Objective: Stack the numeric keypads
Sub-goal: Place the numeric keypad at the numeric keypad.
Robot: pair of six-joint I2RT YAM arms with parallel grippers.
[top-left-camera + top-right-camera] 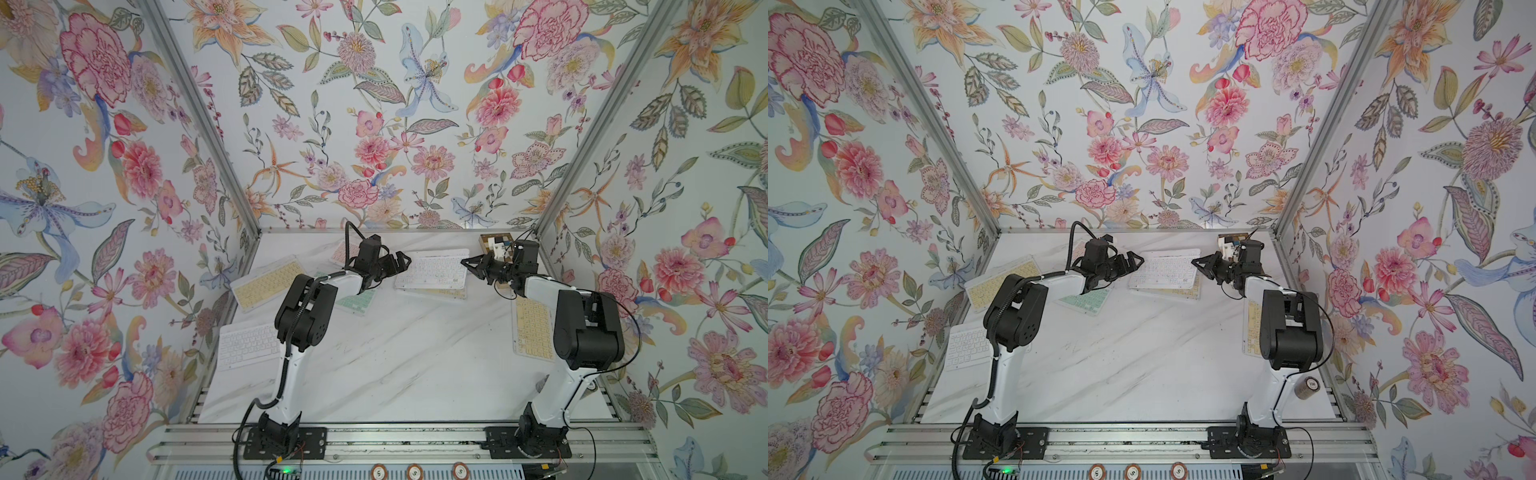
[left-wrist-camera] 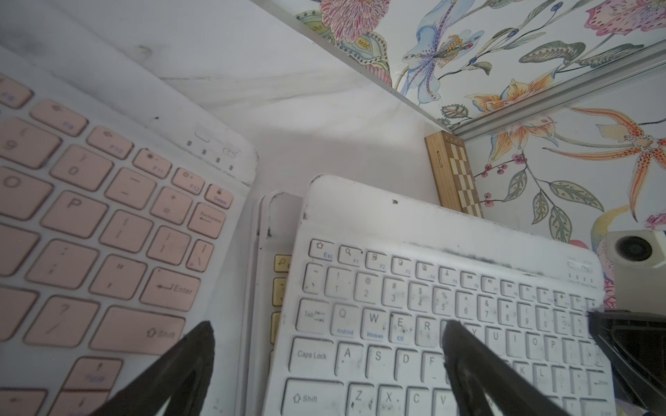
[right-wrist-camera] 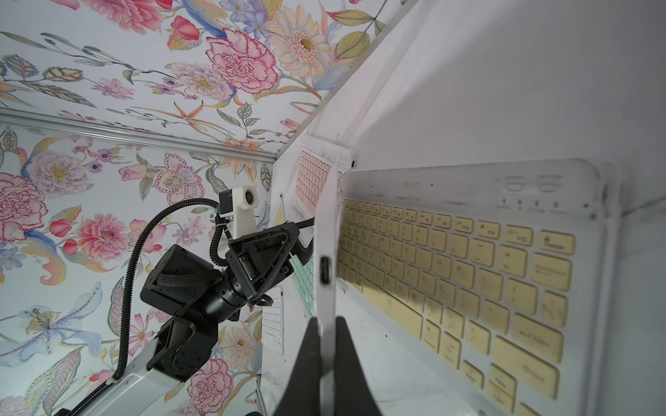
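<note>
The white keypad's held edge is raised and the yellow keypad's end (image 1: 461, 293) (image 3: 523, 277) lies below it, so I should lower my right gripper toward that end and release the white keypad's edge.
A white keyboard (image 1: 432, 270) lies on top of a yellow one (image 1: 446, 294) at the back middle, seen in both top views. My right gripper (image 1: 465, 262) is shut on the white keyboard's right edge. In the right wrist view that edge (image 3: 326, 273) stands between the shut fingers, raised off the yellow keyboard (image 3: 468, 273). My left gripper (image 1: 405, 259) is open at the keyboard's left end, its fingers (image 2: 468, 360) astride the left edge (image 2: 396, 324), holding nothing. A pink keyboard (image 2: 108, 234) lies right beside it.
More keyboards lie around: yellow (image 1: 268, 284) and white (image 1: 247, 345) on the left, mint green (image 1: 357, 301) under the left arm, yellow (image 1: 534, 328) under the right arm. A chessboard (image 1: 494, 245) fills the back right corner. A brown roll (image 1: 1307, 386) stands at the front right.
</note>
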